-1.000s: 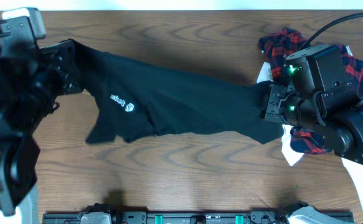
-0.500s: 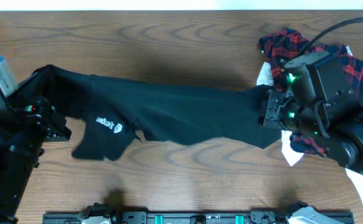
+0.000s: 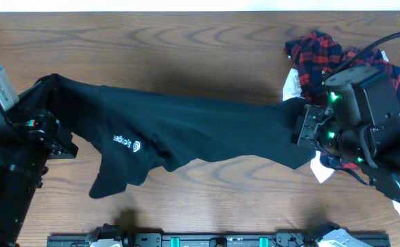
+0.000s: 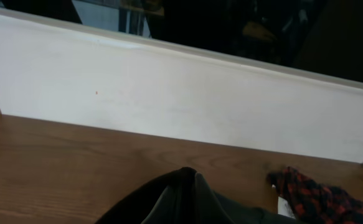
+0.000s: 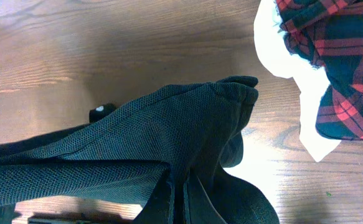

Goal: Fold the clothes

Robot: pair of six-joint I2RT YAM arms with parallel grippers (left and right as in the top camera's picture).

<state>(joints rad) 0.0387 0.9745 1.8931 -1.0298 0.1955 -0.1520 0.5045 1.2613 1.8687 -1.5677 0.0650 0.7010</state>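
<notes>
The shirt's held end hangs next to the plaid garment, so my right gripper will move gently outward and toward my left gripper and let go over the bare tabletop.
A black shirt point(image 3: 193, 123) with a small white logo hangs stretched across the table between my two arms. My left gripper point(image 3: 49, 92) is shut on its left end; in the left wrist view only a bunched peak of black cloth point(image 4: 187, 193) shows and the fingers are hidden. My right gripper point(image 3: 301, 123) is shut on the shirt's right end, the mesh cloth point(image 5: 169, 143) pinched between the fingers point(image 5: 176, 196). One sleeve point(image 3: 117, 180) droops toward the table's front.
A red and black plaid garment point(image 3: 323, 51) lies in a heap at the far right, over something white point(image 3: 321, 168); it shows in the right wrist view point(image 5: 337, 50) and the left wrist view point(image 4: 318, 199). A white wall point(image 4: 169, 99) borders the table's far edge.
The left end of the shirt has swung leftward and toward the front with the left arm. The right gripper has shifted slightly right and toward the front. The shirt now hangs more spread, sleeve drooping lower.
</notes>
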